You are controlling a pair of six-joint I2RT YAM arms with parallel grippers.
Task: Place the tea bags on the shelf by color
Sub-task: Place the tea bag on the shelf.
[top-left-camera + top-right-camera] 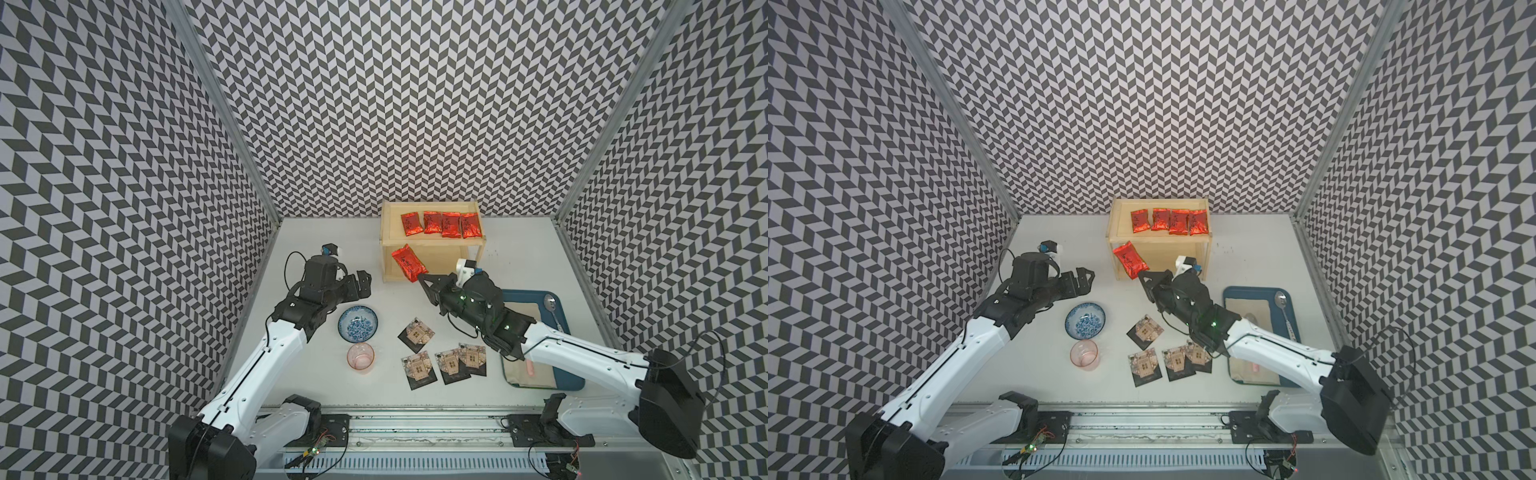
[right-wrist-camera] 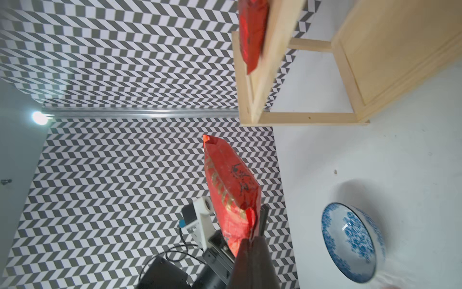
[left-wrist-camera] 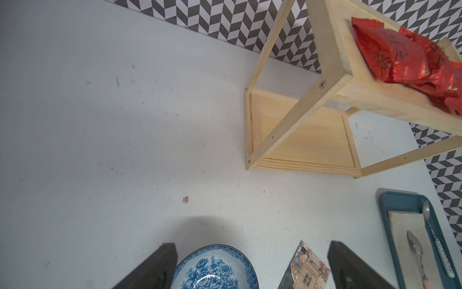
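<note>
My right gripper will move outward to the top board's bare end (image 1: 392,225) (image 2: 251,90) and let go of the red tea bag there, because that board is lined with red ones.
The pale wood shelf (image 1: 388,224) (image 1: 1118,226) stands at the back wall, with several red tea bags (image 1: 440,224) (image 3: 400,60) in a row on its top board. My right gripper (image 1: 422,277) (image 2: 252,237) is shut on the end of another red tea bag (image 1: 408,262) (image 2: 230,185), held in the air in front of the shelf's left half. Several black tea bags (image 1: 451,365) (image 1: 1145,331) lie flat on the table, in front of the shelf. My left gripper (image 1: 361,284) (image 3: 251,247) hangs open and empty left of the shelf, above the bowl's far side.
A blue patterned bowl (image 1: 358,324) (image 2: 350,240) and a pink cup (image 1: 360,357) stand left of the black tea bags. A blue tray (image 1: 557,299) with beige cloth and two spoons (image 1: 552,309) lies under the right arm. Patterned walls close in three sides.
</note>
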